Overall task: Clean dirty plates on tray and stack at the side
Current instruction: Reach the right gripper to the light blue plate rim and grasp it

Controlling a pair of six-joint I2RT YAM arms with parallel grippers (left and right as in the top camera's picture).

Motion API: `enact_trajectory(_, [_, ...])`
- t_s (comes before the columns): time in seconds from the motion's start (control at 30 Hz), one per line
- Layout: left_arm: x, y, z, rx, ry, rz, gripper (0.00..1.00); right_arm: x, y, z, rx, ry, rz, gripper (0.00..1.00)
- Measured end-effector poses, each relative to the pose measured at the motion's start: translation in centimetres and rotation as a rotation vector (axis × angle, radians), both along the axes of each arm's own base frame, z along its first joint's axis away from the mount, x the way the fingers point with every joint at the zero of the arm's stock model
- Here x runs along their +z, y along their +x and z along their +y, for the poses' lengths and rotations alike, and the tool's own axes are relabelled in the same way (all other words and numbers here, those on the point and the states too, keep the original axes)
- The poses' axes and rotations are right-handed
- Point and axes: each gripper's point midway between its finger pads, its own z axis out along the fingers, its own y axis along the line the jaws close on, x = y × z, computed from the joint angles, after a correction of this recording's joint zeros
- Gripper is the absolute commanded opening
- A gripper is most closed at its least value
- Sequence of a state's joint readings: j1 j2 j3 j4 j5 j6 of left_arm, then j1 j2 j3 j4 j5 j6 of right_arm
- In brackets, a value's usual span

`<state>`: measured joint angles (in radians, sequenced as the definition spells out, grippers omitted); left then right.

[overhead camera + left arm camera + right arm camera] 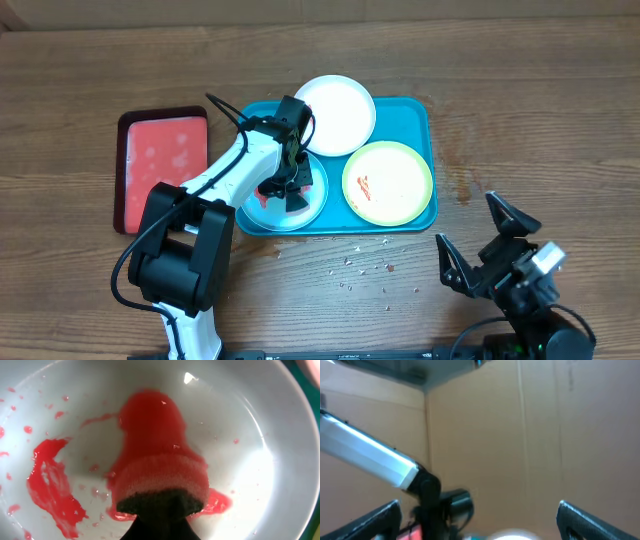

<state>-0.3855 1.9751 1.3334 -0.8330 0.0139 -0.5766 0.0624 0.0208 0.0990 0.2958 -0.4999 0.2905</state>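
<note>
My left gripper scrubs the light blue plate unheld, so my right gripper goes outward, tilts down and lowers onto its rim facing the yellow-green plate [389,183] next.
The teal tray [416,112] holds three plates. The white plate [337,114] is at the back, the yellow-green rimmed plate [389,183] with a small red smear is at the right, and the light blue plate [311,206] is at the front left. My left gripper [283,192] is shut on a red-soaked sponge [161,476] with a dark scrub layer. It presses the sponge onto the light blue plate [260,460], where red sauce smears [50,485] lie to the left of the sponge. My right gripper [488,236] is open and empty, near the table's front right, away from the tray.
A smaller red tray [163,160] with a dark rim lies left of the teal tray. Small drops of liquid [362,264] are scattered on the wooden table in front of the tray. The right wrist view shows a brown cardboard wall [520,435] and my left arm [370,460].
</note>
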Motion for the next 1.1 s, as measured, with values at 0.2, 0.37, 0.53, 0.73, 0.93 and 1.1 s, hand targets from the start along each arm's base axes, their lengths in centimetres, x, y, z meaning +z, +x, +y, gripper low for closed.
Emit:
enact_trajectory(0.2, [0.0,0.0,0.0,0.002,0.001,0.0,0.29,0.7,1.1,0.3,0.002,-0.107,0.375,1.0])
enact_trajectory(0.37, [-0.1,-0.7,0.1,-0.001,-0.001,0.031,0.6,2.5,3.3,0.8,0.032,-0.187,0.613,1.0])
enact_trajectory(0.53, [-0.1,-1.6,-0.4,-0.035,-0.029,0.069,0.63,4.0,6.5,3.0,0.196,-0.191,0.686,1.0])
enact_trajectory(0.73, [0.0,-1.8,-0.9,-0.067,-0.058,0.079,0.21,-0.1,9.5,5.3,0.354,-0.178,0.845,1.0])
enact_trajectory(0.93, [-0.1,-1.7,-0.5,-0.06,-0.035,0.071,0.18,-8.6,10.6,7.7,0.298,-0.275,1.159,1.0])
enact_trajectory(1.1, [-0.1,-1.6,-0.3,-0.054,-0.027,0.067,0.18,-12.5,11.7,10.0,0.198,-0.383,1.317,0.78])
